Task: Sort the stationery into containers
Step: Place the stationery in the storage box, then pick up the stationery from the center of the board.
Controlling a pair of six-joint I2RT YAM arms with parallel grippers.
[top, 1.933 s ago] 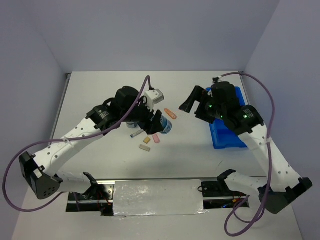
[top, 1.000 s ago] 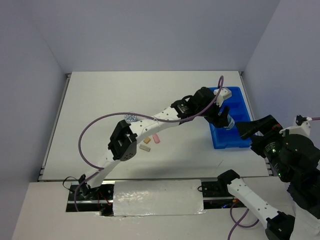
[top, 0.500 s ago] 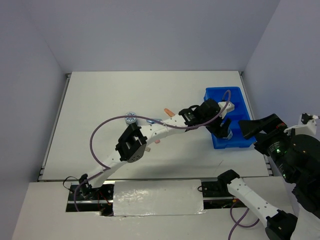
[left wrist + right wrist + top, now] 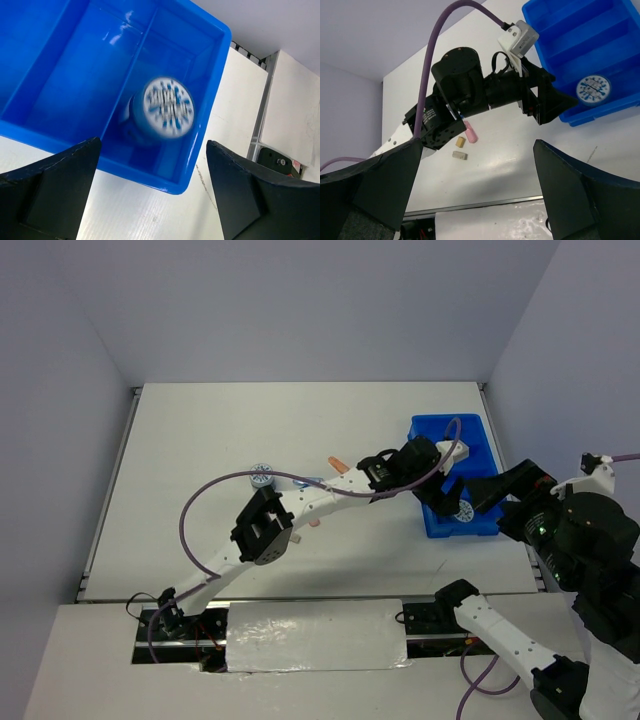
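Next, the right gripper swings across to its left in the top view and down to the second round jar (image 4: 262,476), which is still outside the tray (image 4: 470,440).
My left gripper (image 4: 450,495) is open over the near end of the blue tray (image 4: 470,440). A round jar with a blue-white patterned lid sits in the tray's near compartment; in the left wrist view it is blurred (image 4: 167,105) just beyond my open gripper (image 4: 152,195). A second round jar and an orange stick (image 4: 337,463) are on the table. My right gripper (image 4: 505,490) is open, empty and raised high. Its wrist view shows the tray (image 4: 570,30), the jar in it, a pink stick (image 4: 470,133) and two tan erasers (image 4: 460,142). My left arm hides the marker and part of the blue clip.
My left arm (image 4: 320,495) stretches across the middle of the table from lower left to the tray, with its purple cable looping above. The tray sits near the table's right edge (image 4: 492,440). A metal rail (image 4: 485,205) runs along the near edge.
The left gripper has opened and let go of the jar, which now sits in the tray's near compartment. The raised right arm has moved to the right.
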